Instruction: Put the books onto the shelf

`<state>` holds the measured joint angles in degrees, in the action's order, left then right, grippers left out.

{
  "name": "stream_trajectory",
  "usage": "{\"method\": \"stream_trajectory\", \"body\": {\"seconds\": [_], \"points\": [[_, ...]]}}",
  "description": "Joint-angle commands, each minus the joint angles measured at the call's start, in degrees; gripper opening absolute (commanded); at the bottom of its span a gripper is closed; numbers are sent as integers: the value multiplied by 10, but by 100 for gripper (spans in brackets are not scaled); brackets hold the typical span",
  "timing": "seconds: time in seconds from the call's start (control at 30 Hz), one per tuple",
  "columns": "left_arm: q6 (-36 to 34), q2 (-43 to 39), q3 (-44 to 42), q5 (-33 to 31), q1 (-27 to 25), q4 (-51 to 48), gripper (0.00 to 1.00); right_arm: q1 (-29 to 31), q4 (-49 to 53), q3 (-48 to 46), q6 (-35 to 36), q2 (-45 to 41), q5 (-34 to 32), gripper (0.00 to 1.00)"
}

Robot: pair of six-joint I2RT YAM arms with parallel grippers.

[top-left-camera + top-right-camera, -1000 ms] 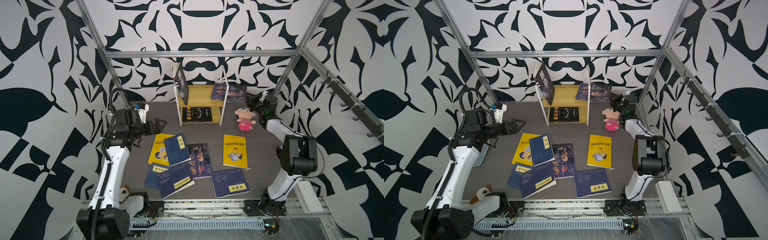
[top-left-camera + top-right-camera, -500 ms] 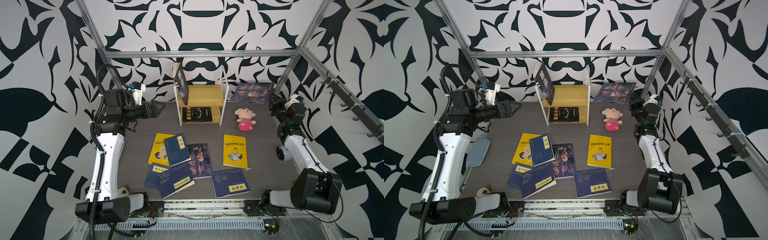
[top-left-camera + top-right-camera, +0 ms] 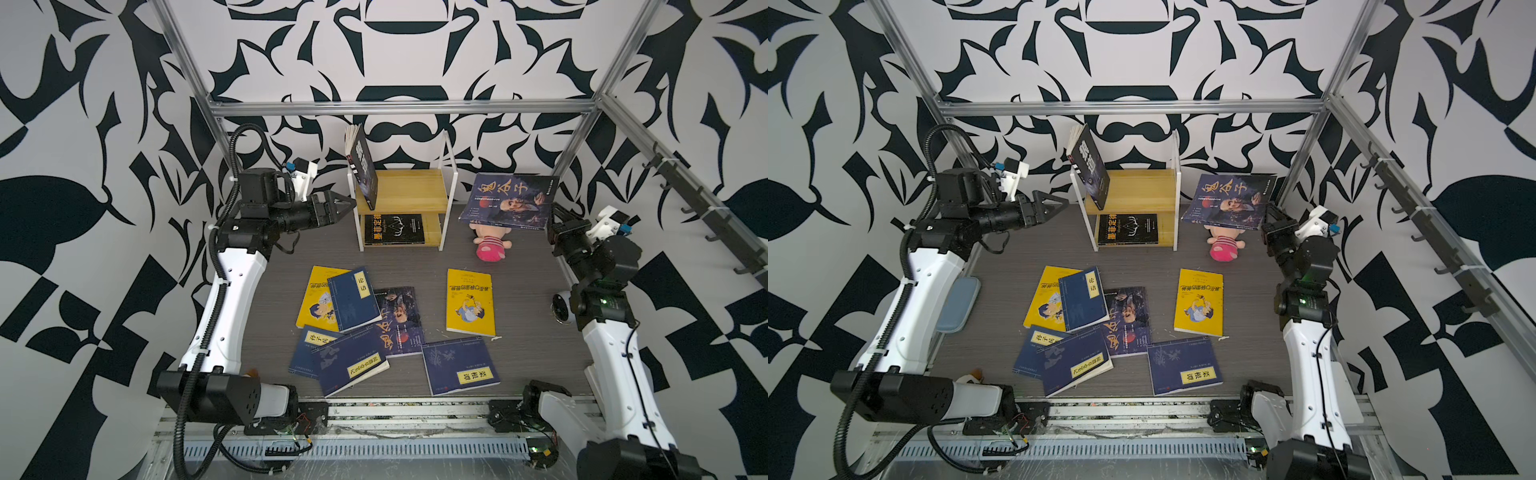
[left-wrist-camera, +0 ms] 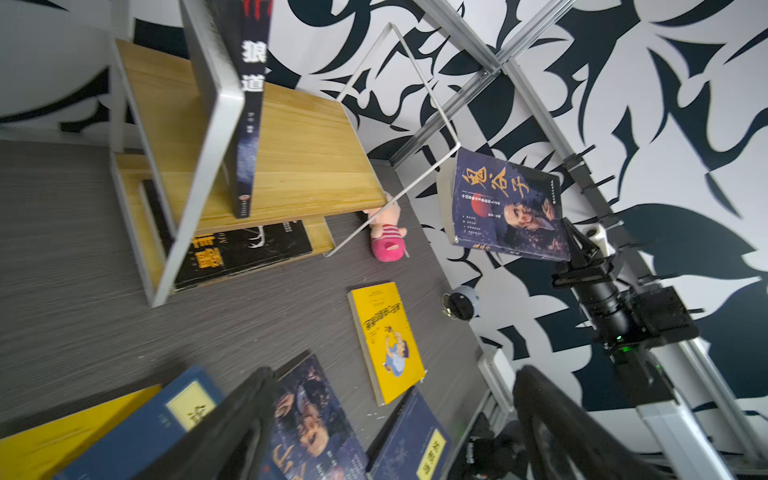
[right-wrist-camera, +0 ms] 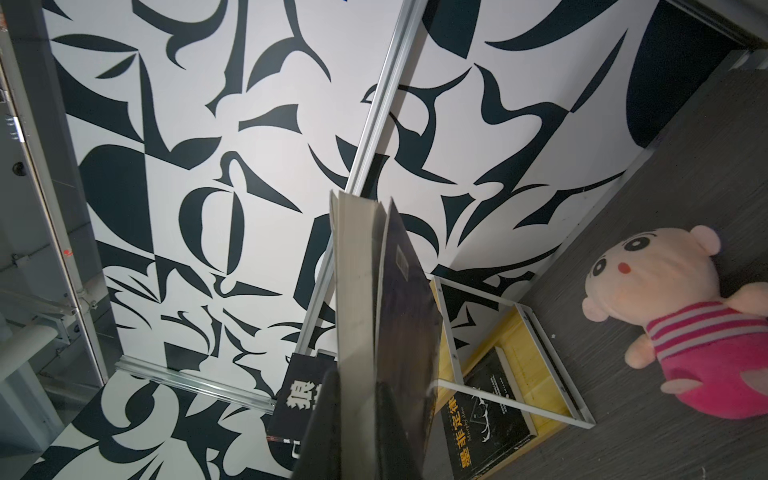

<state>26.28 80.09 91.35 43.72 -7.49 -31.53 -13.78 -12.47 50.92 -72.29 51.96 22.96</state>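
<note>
My right gripper will next carry the dark book toward the shelf's side frame by the doll, because the upper board is mostly empty, but the book will slip out of the closed fingers there, as they hold it only by its edge.
The shelf [image 3: 401, 195] [image 3: 1129, 195] stands at the back of the dark table. One dark book [image 3: 363, 166] leans upright against its left frame on the upper board, and a black book [image 3: 394, 228] lies flat on the lower board. My right gripper [image 3: 555, 216] [image 5: 357, 424] is shut on a dark book with gold calligraphy [image 3: 509, 201] [image 4: 507, 208] [image 5: 374, 291], held in the air right of the shelf, above the doll. My left gripper [image 3: 345, 205] [image 4: 390, 419] hangs open and empty just left of the shelf. Several navy, yellow and dark books [image 3: 353, 320] lie on the table.
A pink plush doll [image 3: 490, 245] [image 5: 665, 311] lies right of the shelf, under the held book. One yellow book [image 3: 469, 301] and one navy book [image 3: 459, 365] lie apart from the pile. A blue-grey pad [image 3: 959, 305] sits at the left edge. Aluminium posts frame the corners.
My left gripper rose from over the pile and moved right, up to the shelf's left side. My right arm swung out to the right, carrying the calligraphy book away from the shelf.
</note>
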Motion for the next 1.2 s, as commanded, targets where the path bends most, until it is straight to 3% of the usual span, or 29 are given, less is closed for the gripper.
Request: {"method": "stream_trajectory", "body": {"seconds": [0.0, 0.17, 0.5, 0.67, 0.83, 1.07, 1.17], "points": [[121, 23, -9, 23, -25, 98, 94, 5, -51, 22, -46, -21, 18, 0], [307, 58, -46, 45, -63, 291, 96, 36, -57, 52, -68, -16, 9, 0], [531, 120, -115, -7, -137, 587, 97, 200, -109, 138, -57, 77, -78, 0], [553, 117, -170, -28, -148, 595, 99, 247, -115, 174, -38, 111, -101, 0], [572, 130, -214, -51, -193, 602, 100, 271, -112, 173, -21, 118, -116, 0], [593, 176, -187, -52, -242, 590, 100, 271, -83, 144, 6, 85, -134, 0], [583, 163, -195, -37, -239, 571, 99, 272, -7, 140, 65, 53, -141, 0]]}}
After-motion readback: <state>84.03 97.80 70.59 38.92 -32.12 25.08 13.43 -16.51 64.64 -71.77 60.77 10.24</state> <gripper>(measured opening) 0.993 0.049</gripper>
